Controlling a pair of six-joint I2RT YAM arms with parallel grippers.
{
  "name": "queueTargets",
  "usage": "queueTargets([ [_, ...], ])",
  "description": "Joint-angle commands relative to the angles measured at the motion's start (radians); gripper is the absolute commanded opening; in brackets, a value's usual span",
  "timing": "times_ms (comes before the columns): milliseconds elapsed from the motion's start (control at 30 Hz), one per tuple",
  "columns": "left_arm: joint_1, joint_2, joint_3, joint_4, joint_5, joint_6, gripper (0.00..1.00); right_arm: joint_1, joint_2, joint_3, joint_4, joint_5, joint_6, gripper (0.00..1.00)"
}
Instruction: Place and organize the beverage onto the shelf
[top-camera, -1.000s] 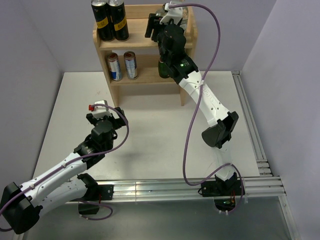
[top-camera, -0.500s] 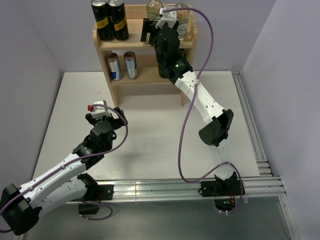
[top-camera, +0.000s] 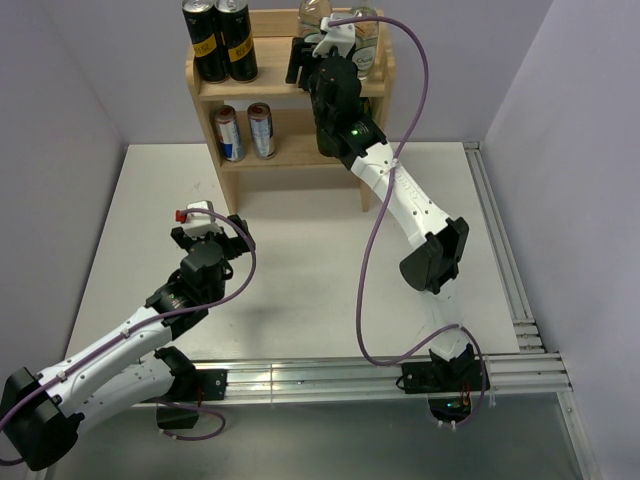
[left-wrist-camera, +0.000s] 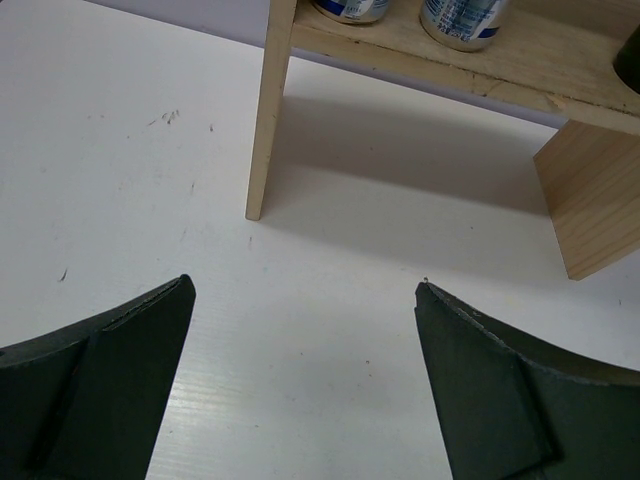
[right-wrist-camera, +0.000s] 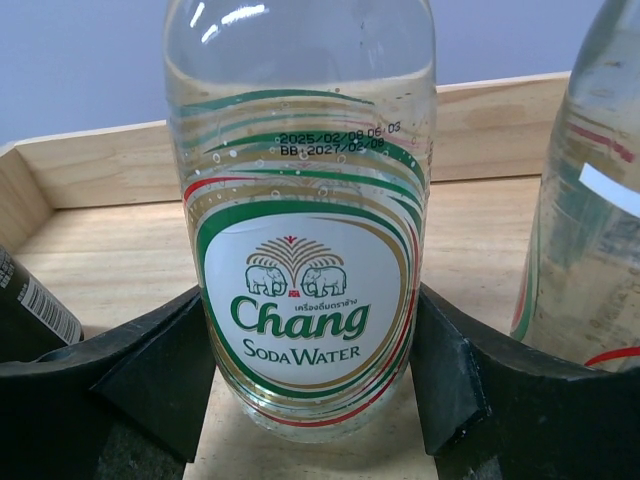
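My right gripper pulls the deeper-standing Chang bottle back next and releases it on the board beside the second clear bottle, which lies slightly back from the gripper.
The pale wooden shelf stands at the back of the table. My right gripper is at its top tier, shut on a clear Chang soda water bottle that is held upright just above the top board; the fingers touch both its sides. The bottle's top shows in the top view. A second clear bottle stands just right of it. My left gripper is open and empty, low over the table in front of the shelf.
Two black cans stand at the left of the top tier, and one shows in the right wrist view. Two silver-blue cans and a dark green bottle stand on the middle tier. A metal rail runs along the right.
My right arm has moved down a little at the top tier with the bottle, then stayed almost still. The left arm has not moved.
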Motion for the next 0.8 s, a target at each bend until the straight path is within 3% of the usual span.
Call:
queueTargets([
  [0,0.004,-0.013,0.004,0.019,0.01,-0.008,0.99,-0.009,-0.048,-0.04,-0.007,0.028,0.028,0.45],
  [200,0.004,-0.009,0.006,0.018,0.008,-0.008,0.99,-0.006,-0.069,-0.082,-0.008,0.025,0.04,0.32],
  [267,0.004,-0.01,0.006,0.018,0.008,-0.01,0.99,-0.004,-0.08,-0.121,-0.001,0.025,0.042,0.21],
  [333,0.004,-0.01,0.007,0.016,0.007,-0.008,0.99,-0.001,-0.1,-0.147,0.007,0.028,0.048,0.03],
  [367,0.004,-0.013,0.006,0.016,0.007,-0.01,0.99,-0.001,-0.106,-0.176,0.008,0.032,0.048,0.0],
  [567,0.004,-0.015,0.007,0.012,0.005,-0.01,0.99,0.011,-0.174,-0.322,0.039,0.038,0.065,0.0],
  [767,0.004,-0.019,0.009,0.01,0.005,-0.013,0.99,0.025,-0.172,-0.362,0.039,0.035,0.059,0.0],
])
